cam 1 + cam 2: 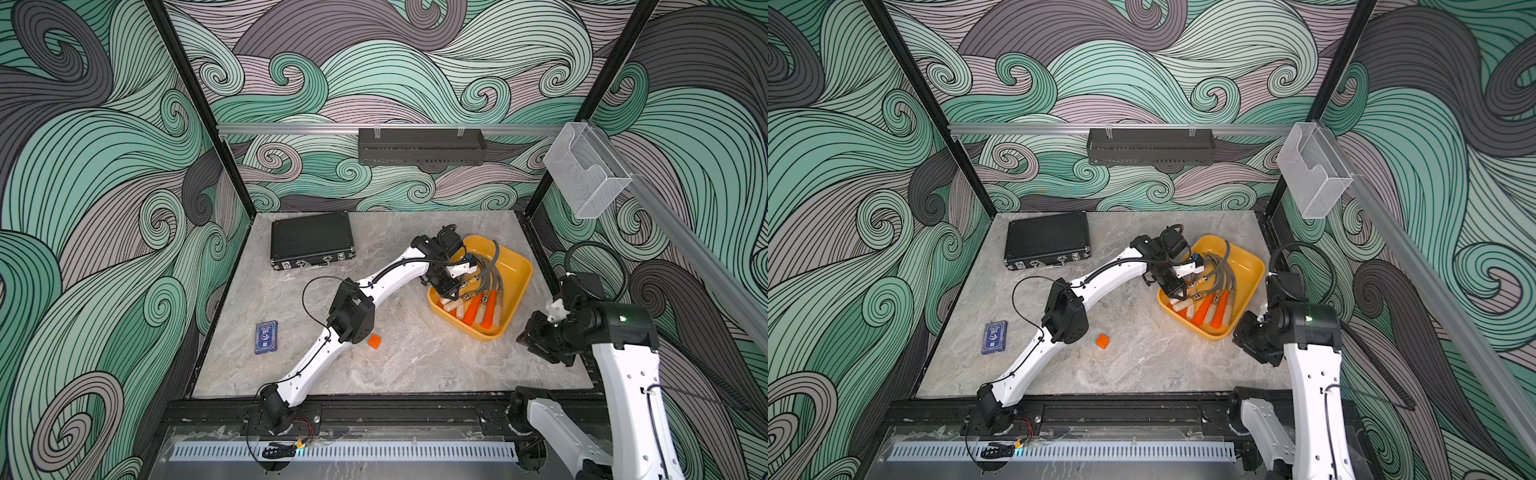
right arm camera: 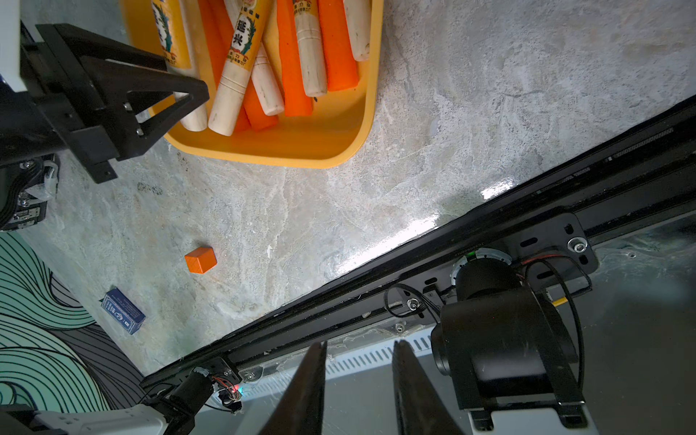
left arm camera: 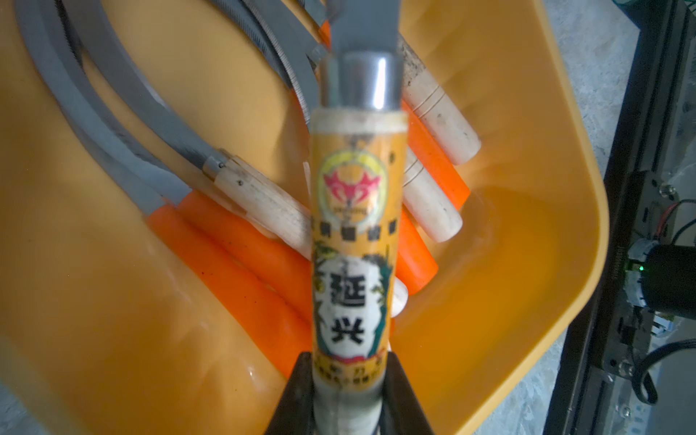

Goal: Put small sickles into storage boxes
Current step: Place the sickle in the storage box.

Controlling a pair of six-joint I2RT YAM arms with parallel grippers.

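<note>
The robot's left gripper needs to go down next toward the orange handles, which lie below it in the tray, and then let go, because the labelled sickle still hangs above the pile.
The storage box is a shallow yellow tray (image 1: 515, 266) (image 1: 1246, 266) at the right of the table. Several small sickles (image 1: 471, 311) lie in it, orange and pale wooden handles toward the front, grey blades curving to the back. My left gripper (image 1: 446, 296) (image 3: 350, 361) hangs over the tray's left part, shut on the butt of a pale, labelled sickle handle (image 3: 354, 226). That handle is raised above the pile. My right gripper (image 1: 525, 337) (image 2: 359, 344) is at the tray's front right, above the table near its right edge. It is open and holds nothing.
A black ribbed case (image 1: 311, 241) lies at the back left. A blue card box (image 1: 266, 337) and a small orange cube (image 1: 374, 341) are at the front left. A white wire-mesh bin (image 1: 586, 174) and a black shelf (image 1: 422, 145) hang on the walls.
</note>
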